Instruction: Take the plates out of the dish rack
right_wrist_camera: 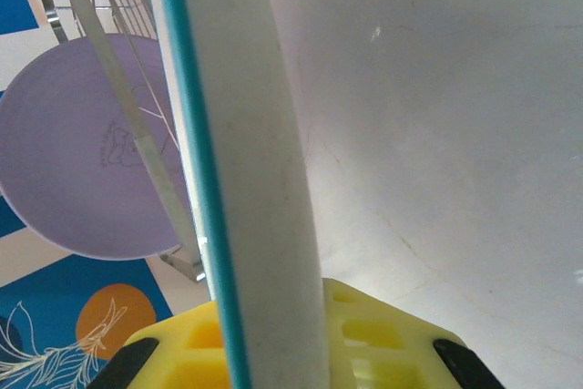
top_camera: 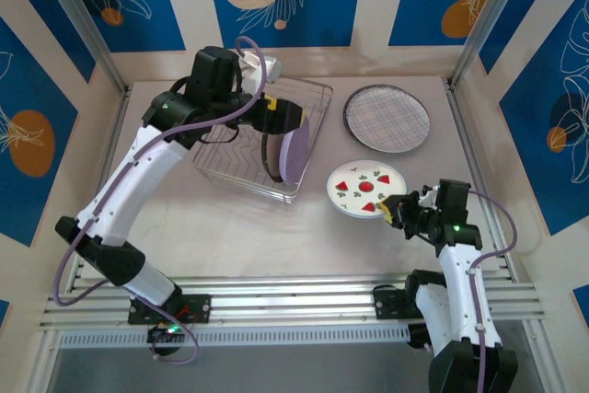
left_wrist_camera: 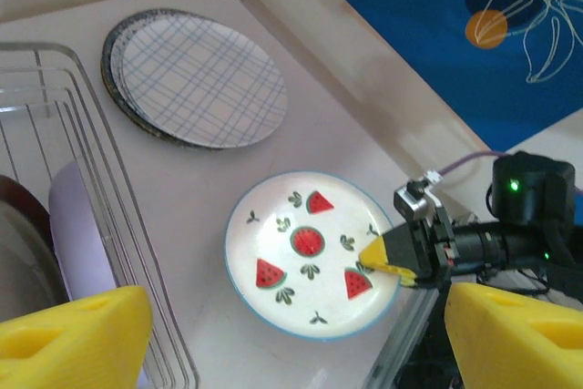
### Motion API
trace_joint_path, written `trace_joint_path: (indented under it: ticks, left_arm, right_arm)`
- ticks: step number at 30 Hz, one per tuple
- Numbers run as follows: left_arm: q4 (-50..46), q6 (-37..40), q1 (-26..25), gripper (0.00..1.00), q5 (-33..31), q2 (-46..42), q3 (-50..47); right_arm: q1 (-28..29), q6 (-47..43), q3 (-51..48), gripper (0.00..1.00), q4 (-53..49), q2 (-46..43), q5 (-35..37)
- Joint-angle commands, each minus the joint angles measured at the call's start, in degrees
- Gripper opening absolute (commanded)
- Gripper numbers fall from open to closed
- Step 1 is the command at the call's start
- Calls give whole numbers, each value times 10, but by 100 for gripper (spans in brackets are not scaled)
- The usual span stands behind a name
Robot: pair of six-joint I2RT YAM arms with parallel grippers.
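Observation:
I should next lower my right gripper slightly toward the rack and release the small white plate beside it, since the bare tabletop there lies below my gripper.
The wire dish rack holds a lilac plate standing on edge at its right side. My left gripper hovers open just above that plate; its yellow fingers frame the rack's edge, with the lilac plate beside the left one. A small white plate with red fruit is held above the table right of the rack. My right gripper is shut on its near-right rim. A grid-lined plate rests on a speckled one at the back right.
The enclosure's side walls and metal rails border the table closely on the right. Bare tabletop lies in front of the rack, between the two arms.

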Motion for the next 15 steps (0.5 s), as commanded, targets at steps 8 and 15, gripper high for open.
trace_joint_path:
  ticks: [8, 15]
  left_arm:
    - [-14, 30, -7, 84, -27, -76, -57]
    - [-8, 27, -7, 84, -27, -86, -69]
  right_arm:
    - [-5, -33, -52, 0, 153, 30, -23]
    - [-4, -47, -71, 0, 162, 54, -21]
